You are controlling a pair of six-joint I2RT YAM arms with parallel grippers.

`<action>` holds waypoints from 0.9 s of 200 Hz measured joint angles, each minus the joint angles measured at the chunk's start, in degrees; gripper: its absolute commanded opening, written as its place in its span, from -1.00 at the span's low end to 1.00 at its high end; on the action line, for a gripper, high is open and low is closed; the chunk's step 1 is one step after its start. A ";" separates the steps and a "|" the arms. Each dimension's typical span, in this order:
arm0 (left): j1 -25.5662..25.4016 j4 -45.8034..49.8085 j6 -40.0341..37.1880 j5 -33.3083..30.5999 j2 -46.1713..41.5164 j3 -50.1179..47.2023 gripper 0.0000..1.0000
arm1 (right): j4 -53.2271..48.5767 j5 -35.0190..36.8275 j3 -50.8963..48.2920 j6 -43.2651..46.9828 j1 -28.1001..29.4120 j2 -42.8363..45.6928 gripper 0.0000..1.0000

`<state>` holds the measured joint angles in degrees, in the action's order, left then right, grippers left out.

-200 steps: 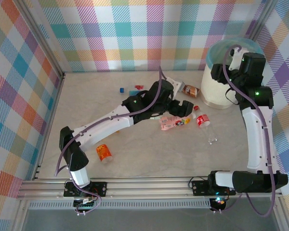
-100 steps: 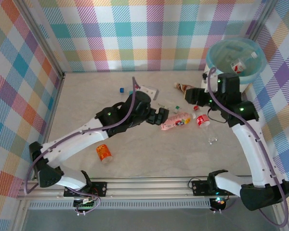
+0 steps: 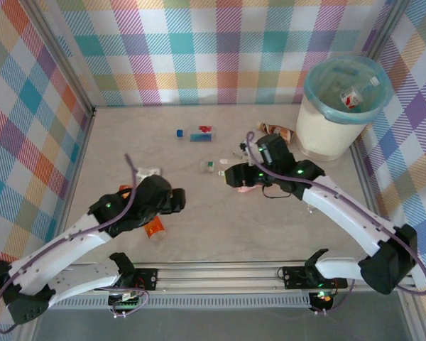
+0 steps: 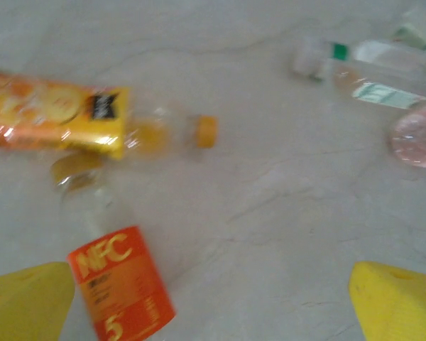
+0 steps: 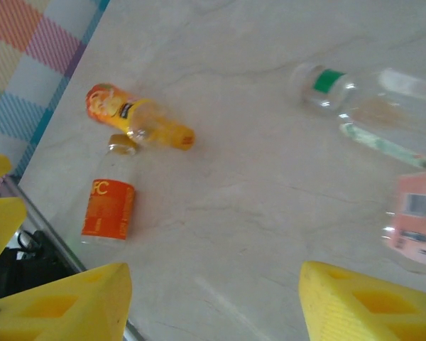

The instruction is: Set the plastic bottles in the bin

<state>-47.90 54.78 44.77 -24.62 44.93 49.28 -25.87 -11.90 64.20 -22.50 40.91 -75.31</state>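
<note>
My left gripper draws back and lowers around the label of the orange-labelled bottle (image 3: 154, 227) (image 4: 121, 284) next, since that bottle lies below the gripper, closer to my base.
Several plastic bottles lie on the table. An orange-labelled bottle (image 3: 154, 227) (image 4: 121, 284) (image 5: 110, 206) lies beside a yellow-orange one (image 4: 57, 121) (image 5: 128, 117). My left gripper (image 3: 177, 201) (image 4: 213, 305) hovers open just right of the orange-labelled bottle, with nothing between its fingers. My right gripper (image 3: 231, 176) (image 5: 213, 305) is open and empty at the table's middle, next to a pink bottle (image 3: 250, 186) (image 5: 415, 220). A clear bottle with a green band (image 3: 209, 165) (image 5: 341, 96) (image 4: 369, 78) lies nearby. The bin (image 3: 326, 135) stands at the far right with a red-labelled bottle (image 3: 351, 96) inside.
A brown bottle (image 3: 277, 130) lies against the bin's left side. A blue cap (image 3: 179, 132) and a small blue and red item (image 3: 201, 133) sit near the back. Checked walls close the table on three sides; a metal rail (image 3: 220, 273) runs along the near edge.
My left arm pulled back from the table's middle to the near left. My right arm swung down from the bin to the middle. Both grippers opened wider. A bottle now lies in the bin.
</note>
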 measured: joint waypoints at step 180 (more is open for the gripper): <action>5.66 -11.26 15.17 8.55 8.26 -21.24 0.45 | 5.35 1.55 -5.70 -1.03 1.51 -0.48 0.53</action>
<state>-42.24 43.53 59.94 -16.08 53.19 28.03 -20.51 -10.35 58.50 -23.53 42.41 -75.79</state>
